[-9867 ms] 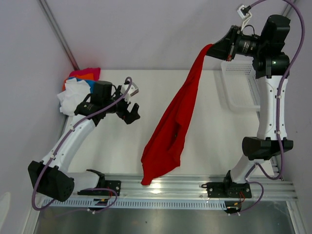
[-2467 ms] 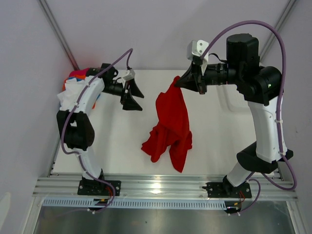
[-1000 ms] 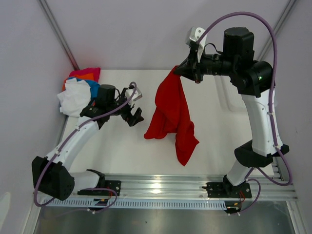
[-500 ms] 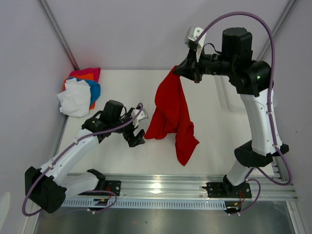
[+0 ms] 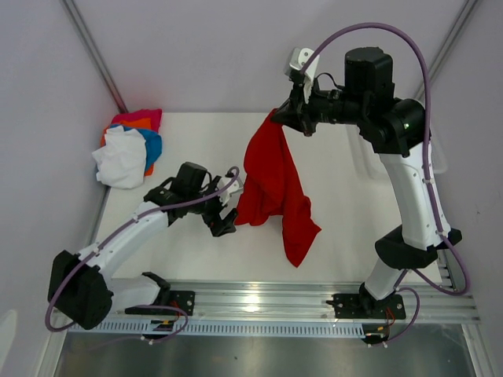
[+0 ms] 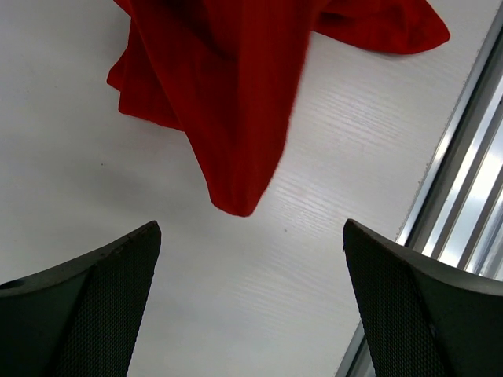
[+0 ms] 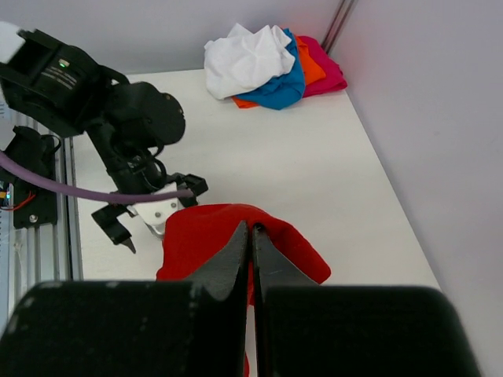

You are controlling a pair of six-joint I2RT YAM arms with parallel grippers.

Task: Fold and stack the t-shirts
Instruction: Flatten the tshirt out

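I should next move my left gripper to the right in the top view and put its fingers around the hanging corner of the red t-shirt, because the corner is just past them.
The large red t-shirt (image 5: 272, 181) hangs from my right gripper (image 5: 288, 118), which is shut on a bunched fold at its top (image 7: 253, 226). The lower folds rest on the white table (image 5: 189, 251). My left gripper (image 5: 229, 209) is open, low over the table, just left of the shirt's lower left edge. In the left wrist view a hanging red corner (image 6: 236, 206) sits beyond the wide-apart fingers (image 6: 102, 302), with nothing between them. The other t-shirts lie piled at the far left corner: white (image 5: 120, 157), blue (image 5: 152, 146), orange (image 5: 138, 123), pink (image 5: 148, 116).
An aluminium rail (image 5: 259, 298) runs along the table's near edge and shows to the right of my left gripper (image 6: 471, 196). Grey walls close in the back and both sides. The pile of shirts (image 7: 267, 63) lies against the wall corner.
My left gripper has moved a short way toward me, staying by the red shirt's left side. My right gripper has carried the shirt's top slightly left.
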